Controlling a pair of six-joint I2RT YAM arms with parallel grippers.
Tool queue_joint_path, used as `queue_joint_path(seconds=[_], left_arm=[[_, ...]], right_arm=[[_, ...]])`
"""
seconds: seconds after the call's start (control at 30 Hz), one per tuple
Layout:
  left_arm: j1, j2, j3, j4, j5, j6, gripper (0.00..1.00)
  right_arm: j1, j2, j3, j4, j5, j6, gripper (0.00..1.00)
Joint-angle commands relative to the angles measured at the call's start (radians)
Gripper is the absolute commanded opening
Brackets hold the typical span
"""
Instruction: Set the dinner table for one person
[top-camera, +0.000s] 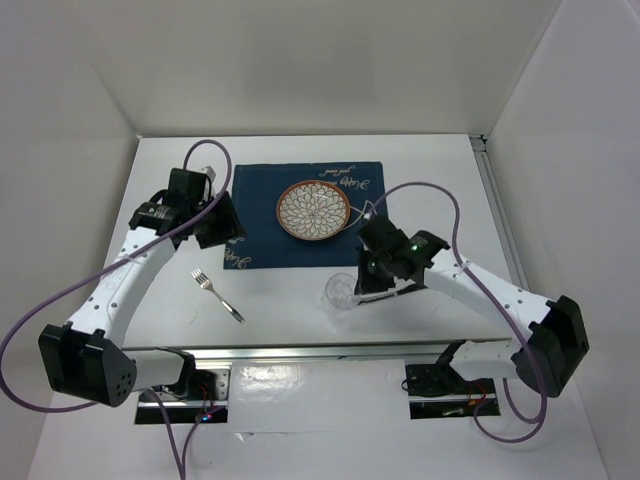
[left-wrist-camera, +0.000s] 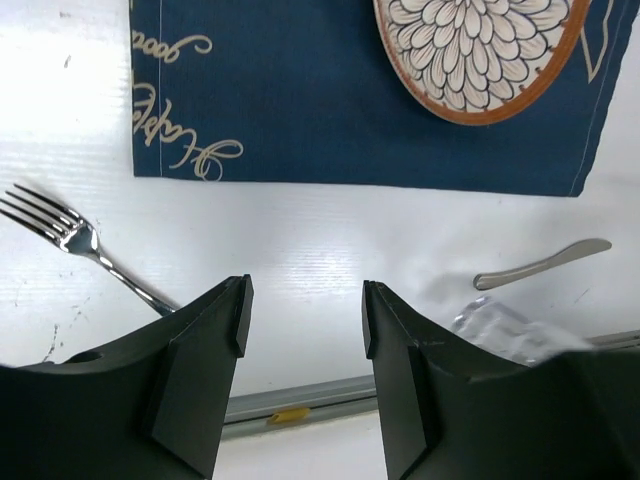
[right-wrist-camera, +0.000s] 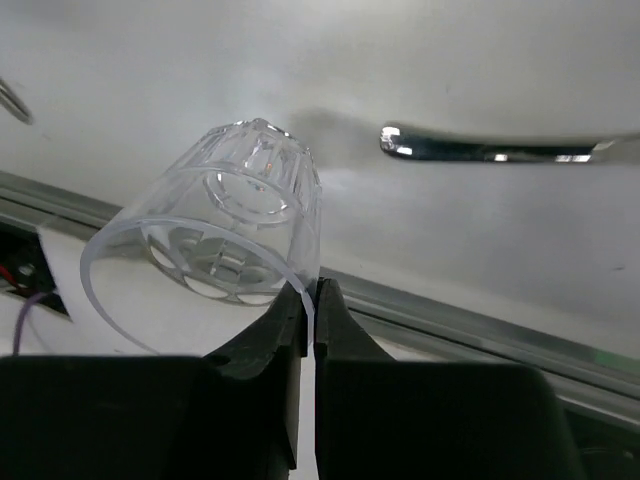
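My right gripper moves outward past the plate (top-camera: 314, 211) next, lowers the glass onto the cloth's far lettered corner (top-camera: 361, 180) and releases it, since that spot is empty.
The white dinner table (top-camera: 440, 180) carries a navy cloth (top-camera: 260, 200) with a flower-patterned plate (top-camera: 314, 211) on it. A fork (top-camera: 217, 295) lies on the table left of the cloth's near edge. My right gripper (top-camera: 360, 284) is shut on the rim of a clear glass (top-camera: 341, 291), which is tilted above the table near the front rail. In the right wrist view the fingers (right-wrist-camera: 285, 320) pinch the glass (right-wrist-camera: 230, 220) wall. A knife (right-wrist-camera: 490, 150) lies beyond it. My left gripper (top-camera: 222, 228) is open and empty, above the cloth's left edge.
The aluminium rail (top-camera: 330, 350) runs along the near edge. In the left wrist view, the open left gripper (left-wrist-camera: 305, 320) hangs over bare table (left-wrist-camera: 300, 230), with the fork (left-wrist-camera: 70, 240) at left, and the knife (left-wrist-camera: 545, 265) and glass (left-wrist-camera: 500, 325) at right.
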Motion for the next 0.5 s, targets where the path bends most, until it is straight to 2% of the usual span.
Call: queue_joint_path(seconds=[0.0, 0.13, 0.17, 0.23, 0.33, 0.37, 0.47], left_arm=[[0.000, -0.045, -0.022, 0.006, -0.005, -0.026, 0.64], [0.000, -0.045, -0.022, -0.005, -0.018, -0.026, 0.64], [0.000, -0.045, -0.013, -0.016, -0.027, -0.026, 0.64], [0.000, -0.045, -0.013, -0.025, -0.047, -0.026, 0.64], [0.000, -0.036, 0.007, -0.057, -0.067, -0.026, 0.64], [0.000, -0.036, 0.007, -0.069, -0.067, -0.026, 0.64], [0.000, -0.059, -0.002, -0.069, -0.067, -0.036, 0.64]], right_arm=[[0.005, 0.009, 0.211, -0.067, 0.153, -0.040, 0.00], [-0.059, 0.161, 0.453, -0.116, 0.263, -0.165, 0.00], [-0.096, 0.207, 0.560, -0.126, 0.286, -0.181, 0.00], [-0.144, 0.363, 0.683, -0.146, 0.317, -0.194, 0.00], [-0.266, 0.575, 0.982, -0.167, 0.317, -0.219, 0.00], [-0.288, 0.669, 1.033, -0.167, 0.317, -0.219, 0.00], [-0.372, 0.790, 1.217, -0.167, 0.259, -0.219, 0.00]])
